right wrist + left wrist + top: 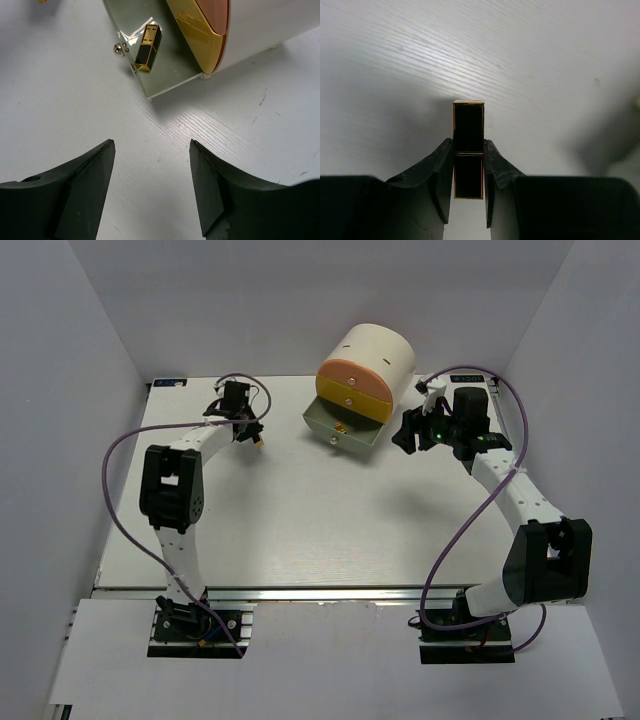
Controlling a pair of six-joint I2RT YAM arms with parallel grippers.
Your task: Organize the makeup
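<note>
I will move my left gripper to the right in the top view, over the bottom of the drawer, and let go there, because the open grey drawer (167, 75) holds one lipstick tube.
My left gripper (468, 150) is shut on a black-and-gold lipstick tube (468, 127), whose end sticks out past the fingertips over the bare table. In the top view this gripper (252, 432) is at the back left, left of the drawer unit. A second black-and-gold lipstick tube (147, 47) lies in the open grey drawer (167, 75), and also shows in the top view (338, 430). My right gripper (151, 145) is open and empty over the table just in front of that drawer; in the top view it (410, 435) is to the drawer's right.
The big cream cylinder (372, 355) lies at the back centre with pink and yellow drawer fronts (352, 388) shut and the bottom grey drawer (352, 442) pulled out toward me. Its metal knob (118, 48) faces the front. White walls enclose the sides and back.
</note>
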